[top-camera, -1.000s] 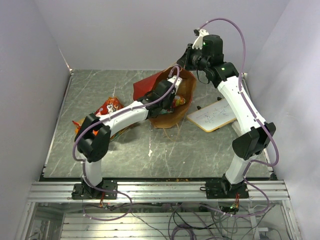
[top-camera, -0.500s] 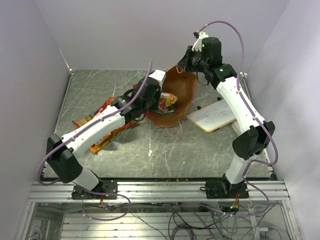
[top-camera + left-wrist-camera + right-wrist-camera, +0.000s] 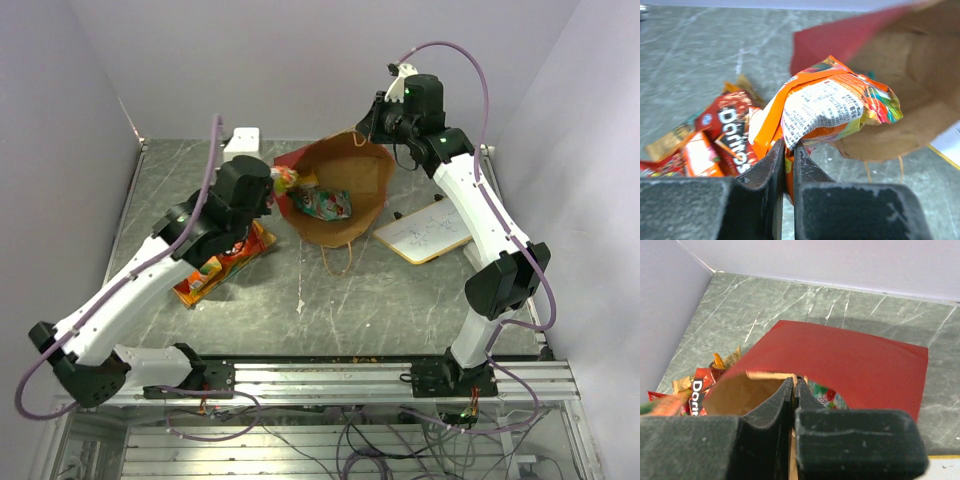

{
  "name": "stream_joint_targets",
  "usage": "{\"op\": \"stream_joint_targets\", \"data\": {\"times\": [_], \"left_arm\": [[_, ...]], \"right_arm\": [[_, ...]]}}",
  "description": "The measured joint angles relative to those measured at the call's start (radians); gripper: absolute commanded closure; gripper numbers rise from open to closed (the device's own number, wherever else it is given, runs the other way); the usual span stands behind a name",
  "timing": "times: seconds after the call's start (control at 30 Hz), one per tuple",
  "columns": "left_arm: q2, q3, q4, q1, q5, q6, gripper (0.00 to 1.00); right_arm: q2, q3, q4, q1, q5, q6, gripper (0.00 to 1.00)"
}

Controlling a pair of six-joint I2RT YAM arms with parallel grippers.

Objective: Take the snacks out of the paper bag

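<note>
I should move my left gripper away from the opening of the paper bag and down over the orange packets (image 3: pixel 222 262) next to the red Doritos bag, because snacks are already gathered there.
The paper bag (image 3: pixel 345 200), red outside and brown inside, lies at the table's middle back with its mouth held up. My right gripper (image 3: pixel 795 381) is shut on the bag's top rim (image 3: pixel 765 376) and holds it open. My left gripper (image 3: pixel 788 150) is shut on an orange snack packet (image 3: pixel 830 107), lifted just left of the bag's mouth; it shows in the top view (image 3: pixel 285 180). A teal-and-white packet (image 3: pixel 322 205) lies inside the bag. A red Doritos bag (image 3: pixel 732 125) and orange packets (image 3: pixel 222 262) lie on the table left of the bag.
A flat white wood-framed board (image 3: pixel 425 232) lies right of the bag. A small white block (image 3: pixel 243 138) in the top view is part of my left arm's wrist. Walls close in the table on the left, back and right.
My left gripper has pulled out of the bag to the left with the orange packet in it, and its arm has swung left. The bag's mouth has opened wider. My right gripper has held still.
</note>
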Motion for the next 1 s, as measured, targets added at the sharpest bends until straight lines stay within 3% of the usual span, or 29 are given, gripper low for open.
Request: {"op": "stream_joint_targets", "data": {"times": [0.33,0.43,0.67,0.83,1.0], "left_arm": [[-0.121,0.026,-0.158,0.019,-0.247,-0.143,0.93],[-0.078,0.05,-0.256,0.094,-0.267,-0.232,0.93],[0.099,0.077,-0.483,0.428,-0.171,-0.408,0.93],[0.179,0.095,-0.612,0.517,-0.056,-0.579,0.93],[0.133,-0.032,-0.596,0.635,0.101,-0.7,0.93]], "right_arm": [[-0.001,-0.024,0.005,0.0,0.0,0.0,1.0],[-0.002,-0.024,0.006,0.0,0.0,0.0,1.0],[-0.002,-0.024,0.006,-0.001,0.0,0.0,1.0],[-0.002,-0.024,0.006,-0.001,0.0,0.001,1.0],[-0.005,-0.032,0.006,-0.001,0.0,0.0,1.0]]}}
